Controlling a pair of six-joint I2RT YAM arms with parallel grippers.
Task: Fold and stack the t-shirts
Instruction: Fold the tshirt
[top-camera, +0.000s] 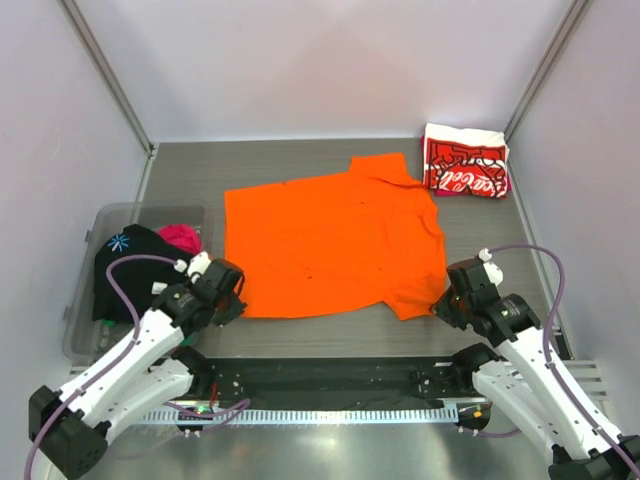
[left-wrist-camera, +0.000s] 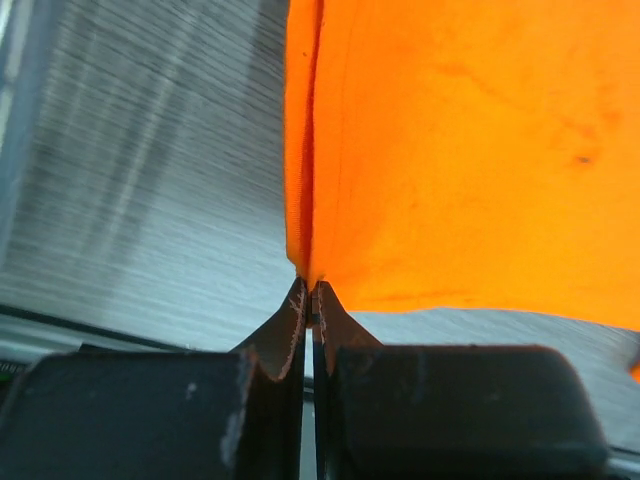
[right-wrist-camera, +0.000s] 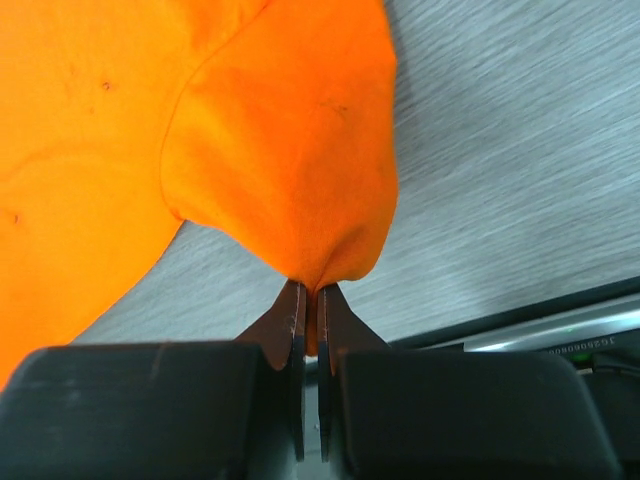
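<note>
The right gripper carries the near sleeve of the orange t-shirt up and outward over the cloth toward the far sleeve (top-camera: 385, 167) next.
A plain orange t-shirt (top-camera: 330, 240) lies spread flat in the middle of the grey table. My left gripper (top-camera: 240, 303) is shut on its near-left corner; in the left wrist view the orange t-shirt (left-wrist-camera: 460, 150) is pinched at its hem between the tips of the left gripper (left-wrist-camera: 309, 293). My right gripper (top-camera: 440, 305) is shut on the near-right sleeve; the right wrist view shows the orange cloth (right-wrist-camera: 290, 170) bunched into the right gripper (right-wrist-camera: 310, 293). A folded red-and-white Coca-Cola t-shirt (top-camera: 464, 162) lies at the back right corner.
A clear plastic bin (top-camera: 110, 225) at the left holds a black garment (top-camera: 130, 270) and a pink one (top-camera: 182, 237). Walls enclose the table on three sides. A black rail (top-camera: 330, 380) runs along the near edge between the arm bases.
</note>
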